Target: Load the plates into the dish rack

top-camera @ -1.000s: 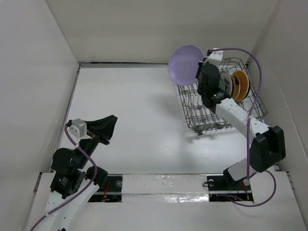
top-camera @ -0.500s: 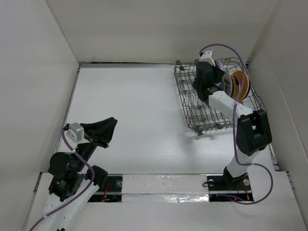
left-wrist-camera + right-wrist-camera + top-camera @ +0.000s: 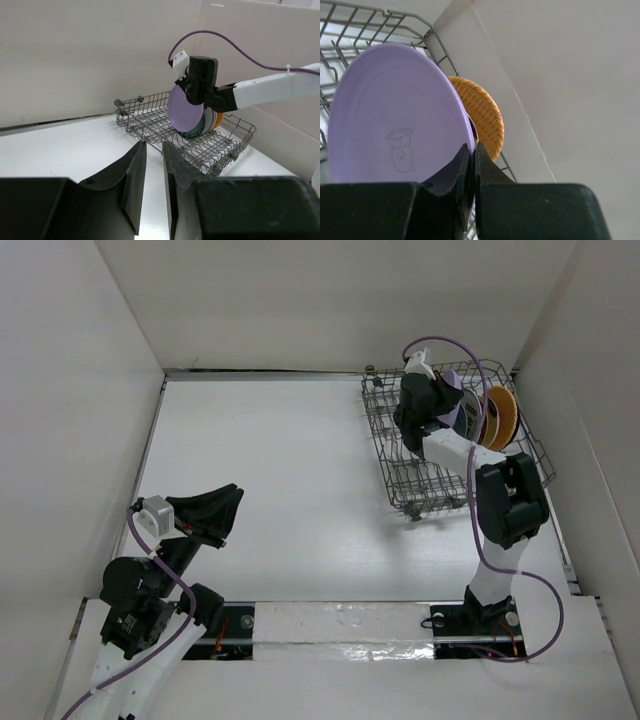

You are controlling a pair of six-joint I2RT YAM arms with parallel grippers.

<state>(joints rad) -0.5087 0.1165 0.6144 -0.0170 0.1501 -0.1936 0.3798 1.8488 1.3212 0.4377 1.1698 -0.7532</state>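
Note:
I will lower my right gripper to the left in the top view and let go of the lavender plate's rim, because the rack's bare wires leave room beside the teal plate point(image 3: 197, 131).
My right gripper point(image 3: 471, 147) is shut on the rim of the lavender plate point(image 3: 395, 125). It holds the plate upright inside the grey wire dish rack point(image 3: 410, 475), at its far end. The plate stands close against a teal patterned plate point(image 3: 197, 131), with the orange-tan plate point(image 3: 482, 117) behind it. The lavender plate also shows in the left wrist view point(image 3: 186, 107). In the top view the right gripper point(image 3: 430, 405) covers most of it. My left gripper point(image 3: 154, 145) hangs over the table's near left, its jaws nearly together with a narrow gap and nothing in them.
The rack sits at the far right, close to the right wall point(image 3: 590, 390). White walls enclose the table on the left, back and right. The rack's near rows of tines point(image 3: 420, 490) hold nothing.
My right arm has swung the lavender plate from above the rack's far left corner down into the rack beside the standing plates. The left arm shifted slightly, then held still.

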